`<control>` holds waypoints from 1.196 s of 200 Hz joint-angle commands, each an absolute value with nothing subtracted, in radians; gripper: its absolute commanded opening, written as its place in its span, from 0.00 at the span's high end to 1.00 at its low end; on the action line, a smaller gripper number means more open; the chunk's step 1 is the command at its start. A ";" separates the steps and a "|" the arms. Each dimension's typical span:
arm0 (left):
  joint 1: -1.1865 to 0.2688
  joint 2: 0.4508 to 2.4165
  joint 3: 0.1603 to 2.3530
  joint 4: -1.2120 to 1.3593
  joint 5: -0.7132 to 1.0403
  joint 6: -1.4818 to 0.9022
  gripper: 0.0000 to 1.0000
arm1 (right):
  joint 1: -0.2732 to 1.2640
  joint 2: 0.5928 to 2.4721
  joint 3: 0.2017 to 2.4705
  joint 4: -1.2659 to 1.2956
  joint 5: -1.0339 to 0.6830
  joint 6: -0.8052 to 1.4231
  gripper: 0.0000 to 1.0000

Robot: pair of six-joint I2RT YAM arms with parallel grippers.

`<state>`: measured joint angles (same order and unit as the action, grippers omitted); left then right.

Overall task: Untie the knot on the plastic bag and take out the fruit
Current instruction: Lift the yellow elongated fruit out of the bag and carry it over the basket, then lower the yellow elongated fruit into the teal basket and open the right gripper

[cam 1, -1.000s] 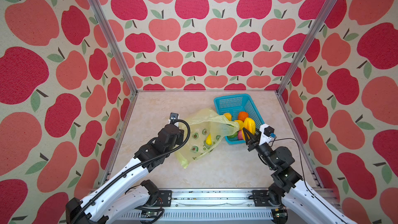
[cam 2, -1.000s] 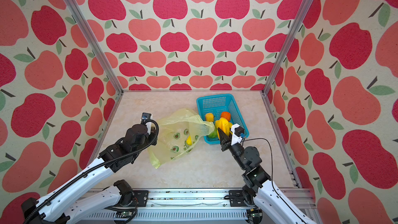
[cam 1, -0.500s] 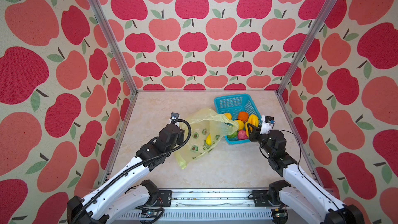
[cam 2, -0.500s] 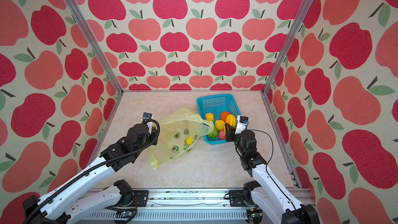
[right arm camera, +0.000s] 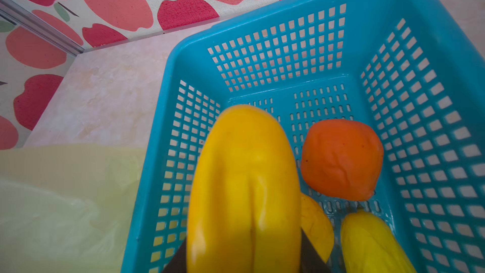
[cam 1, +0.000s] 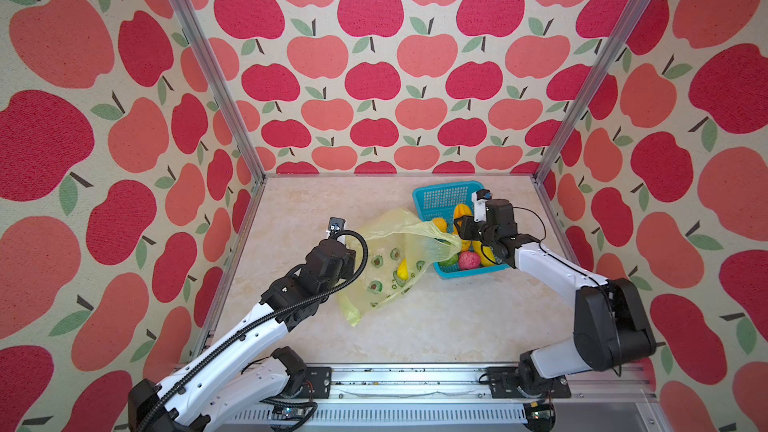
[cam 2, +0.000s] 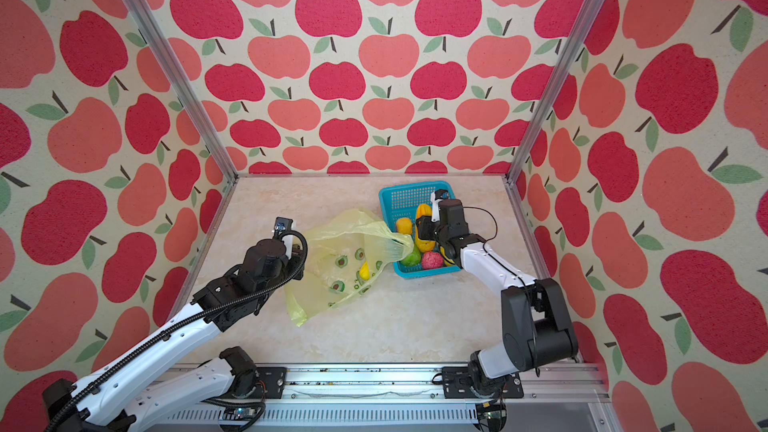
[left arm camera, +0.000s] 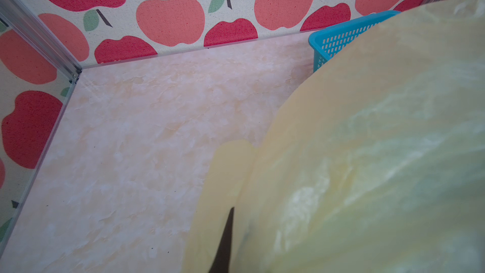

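My right gripper should move down and outward next and let go of the long yellow fruit (cam 1: 460,213) on the bare far part of the basket's bottom. That spot is below my gripper and outward of it.
The plastic bag (cam 1: 395,243) (cam 2: 345,243) lies open on the floor, its mouth stretched toward the teal basket (cam 1: 440,197). No knot shows. My left gripper (cam 1: 353,254) is shut on the plastic bag's raised left edge; in the left wrist view the film (left arm camera: 380,153) hides all but one dark finger (left arm camera: 227,237). My right gripper (cam 1: 459,228) (right arm camera: 245,253) is shut on a long yellow fruit (right arm camera: 244,179) (cam 1: 460,213) held over the basket. One small yellow fruit (cam 1: 402,270) still lies inside the bag.
In the basket (right arm camera: 288,48) lie an orange fruit (right arm camera: 341,158), three other yellow ones, a green one (cam 1: 449,260) and a bumpy pink one (cam 1: 468,260). The basket stands near the right wall and back corner post (cam 1: 540,172).
My right gripper has carried the yellow fruit from in front of the basket to above its middle, toward the back. The left arm and the bag have stayed put.
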<state>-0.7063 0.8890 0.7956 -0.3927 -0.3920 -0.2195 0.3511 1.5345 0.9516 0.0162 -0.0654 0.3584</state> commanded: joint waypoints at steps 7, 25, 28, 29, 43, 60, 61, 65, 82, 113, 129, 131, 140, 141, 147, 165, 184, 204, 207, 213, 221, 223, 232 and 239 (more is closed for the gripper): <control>-0.700 0.878 0.795 -0.400 -0.399 -0.227 1.00 | 0.347 1.655 1.112 -0.117 0.003 0.278 0.94; -0.700 0.883 0.793 -0.399 -0.400 -0.227 1.00 | 0.347 1.739 1.203 -0.160 0.023 0.257 0.94; -0.700 0.884 0.794 -0.399 -0.402 -0.227 1.00 | 0.347 1.750 1.219 -0.166 0.028 0.253 0.94; -0.700 0.884 0.795 -0.401 -0.402 -0.227 1.00 | 0.347 1.755 1.224 -0.166 0.028 0.251 0.94; -0.700 0.883 0.796 -0.402 -0.404 -0.226 1.00 | 0.347 1.815 1.287 -0.193 0.051 0.238 0.93; -0.699 0.879 0.795 -0.402 -0.405 -0.225 1.00 | 0.344 1.889 1.370 -0.230 0.063 0.226 0.93; -0.700 0.880 0.795 -0.402 -0.405 -0.225 1.00 | 0.344 1.895 1.375 -0.233 0.064 0.225 0.93; -0.699 0.878 0.795 -0.402 -0.404 -0.225 1.00 | 0.343 1.913 1.391 -0.242 0.069 0.224 0.93; -0.698 0.878 0.794 -0.401 -0.405 -0.225 1.00 | 0.342 1.976 1.459 -0.277 0.084 0.217 0.93; -0.698 0.878 0.794 -0.400 -0.403 -0.225 1.00 | 0.337 2.063 1.533 -0.306 0.077 0.223 0.87; -0.698 0.880 0.795 -0.400 -0.401 -0.225 1.00 | 0.337 2.098 1.560 -0.321 0.074 0.229 0.83; -0.698 0.880 0.795 -0.400 -0.401 -0.225 1.00 | 0.336 2.101 1.562 -0.324 0.074 0.230 0.82; -0.698 0.880 0.795 -0.401 -0.401 -0.225 1.00 | 0.337 2.113 1.574 -0.335 0.073 0.237 0.79; -0.698 0.880 0.795 -0.402 -0.402 -0.225 1.00 | 0.337 2.114 1.575 -0.336 0.072 0.236 0.79; -0.698 0.879 0.795 -0.400 -0.401 -0.225 1.00 | 0.336 2.118 1.577 -0.338 0.069 0.239 0.78; -0.698 0.878 0.794 -0.400 -0.400 -0.225 1.00 | 0.336 2.120 1.575 -0.337 0.061 0.245 0.66; -0.698 0.880 0.793 -0.400 -0.401 -0.225 1.00 | 0.337 2.096 1.550 -0.318 0.056 0.248 0.48; -0.698 0.883 0.793 -0.399 -0.402 -0.225 1.00 | 0.337 2.055 1.511 -0.295 0.054 0.249 0.39; -0.698 0.883 0.794 -0.399 -0.403 -0.225 1.00 | 0.337 2.046 1.505 -0.292 0.055 0.249 0.38; -0.698 0.884 0.795 -0.398 -0.401 -0.225 1.00 | 0.337 2.031 1.491 -0.286 0.055 0.249 0.36; -0.697 0.885 0.795 -0.398 -0.401 -0.225 1.00 | 0.339 2.006 1.470 -0.277 0.057 0.247 0.35; -0.696 0.885 0.795 -0.399 -0.401 -0.225 1.00 | 0.338 1.998 1.466 -0.275 0.057 0.248 0.34; -0.696 0.884 0.794 -0.399 -0.401 -0.225 1.00 | 0.339 1.968 1.437 -0.263 0.059 0.248 0.33; -0.696 0.885 0.794 -0.399 -0.401 -0.225 1.00 | 0.339 1.939 1.417 -0.257 0.065 0.247 0.32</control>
